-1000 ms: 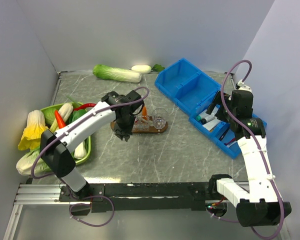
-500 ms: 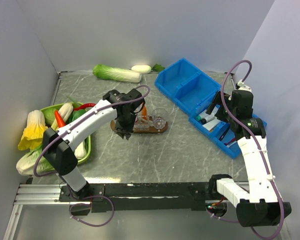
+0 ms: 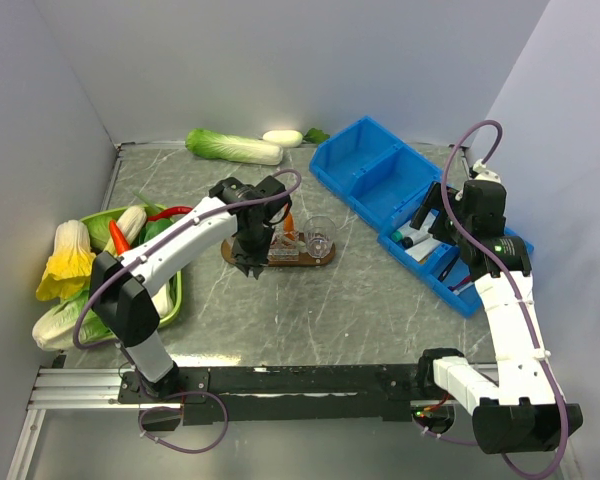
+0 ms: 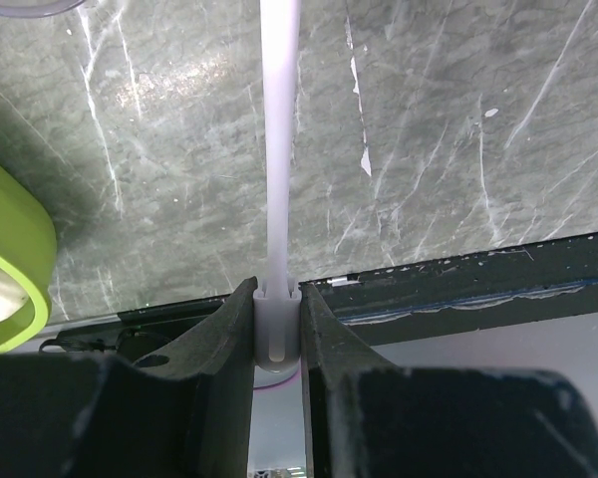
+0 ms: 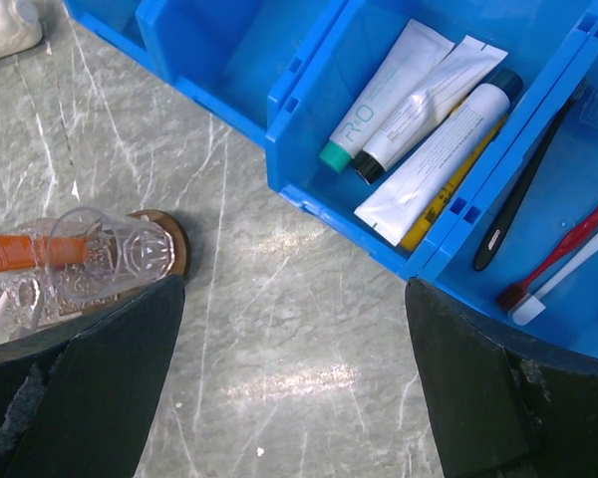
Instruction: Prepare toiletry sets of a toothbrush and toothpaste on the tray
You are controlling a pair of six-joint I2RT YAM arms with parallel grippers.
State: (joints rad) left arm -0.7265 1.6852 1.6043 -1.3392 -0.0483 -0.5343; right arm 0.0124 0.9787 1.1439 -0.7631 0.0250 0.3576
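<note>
My left gripper should next move outward toward the brown tray and bring the white toothbrush's held end closer to the clear cups, because it is still over grey table.
My left gripper is shut on the end of the white toothbrush, which runs straight out from the jaws over the grey table. In the top view the left gripper hangs at the left end of the brown tray. Clear cups stand on the tray, and the orange toothpaste stands in one. The right wrist view shows the tray's end, a cup and the toothpaste. My right gripper is open and empty, up beside the blue bin.
The blue bin's compartments hold white tubes and several spare toothbrushes. A green dish of vegetables sits at the left, its rim in the left wrist view. A cabbage lies at the back.
My left arm has shifted slightly right toward the tray, still holding the toothbrush. The right arm has not moved.
</note>
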